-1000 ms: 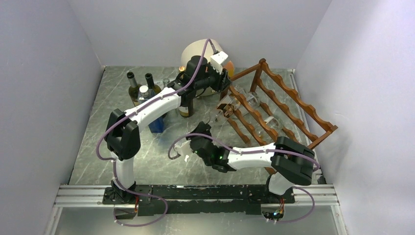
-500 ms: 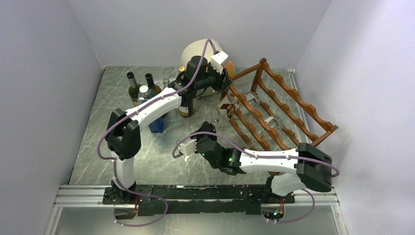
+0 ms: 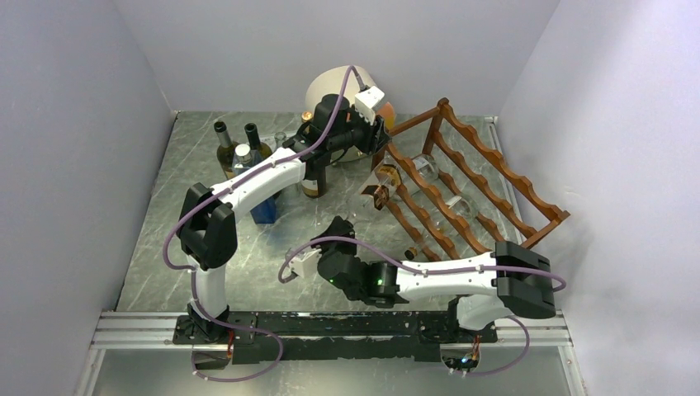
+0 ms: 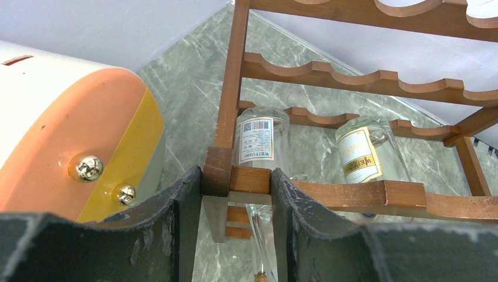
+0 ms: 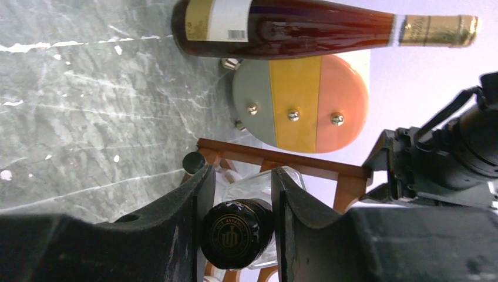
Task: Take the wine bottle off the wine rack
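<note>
The robot's right gripper needs to move outward toward the blue bottle next, turn the bottle it holds upright and let go of it on the bare tabletop (image 3: 287,212) beside the blue bottle, where there is room.
The reddish-brown wine rack (image 3: 475,177) stands tilted at the right, with clear bottles (image 3: 425,169) lying in it. My left gripper (image 3: 376,136) is shut on the rack's left corner; in the left wrist view its jaws (image 4: 236,176) clamp the wooden rail beside the post (image 4: 226,117). My right gripper (image 5: 241,176) is shut on the black cap (image 5: 235,232) of a clear glass wine bottle, whose body points toward the rack (image 5: 282,158). In the top view that gripper (image 3: 340,227) sits left of the rack's low front. I cannot tell whether the bottle's body still rests on the rack.
A round cream-and-orange drawer box (image 3: 334,87) stands at the back, close to the left gripper, and also shows in the left wrist view (image 4: 70,111). Several upright bottles (image 3: 239,148), one of them square and blue, stand at the back left. A dark red bottle (image 5: 293,26) stands beside the box.
My right gripper has drawn back from the rack toward the near left, still shut on the bottle cap, and its elbow has swung right. The left arm has not moved.
</note>
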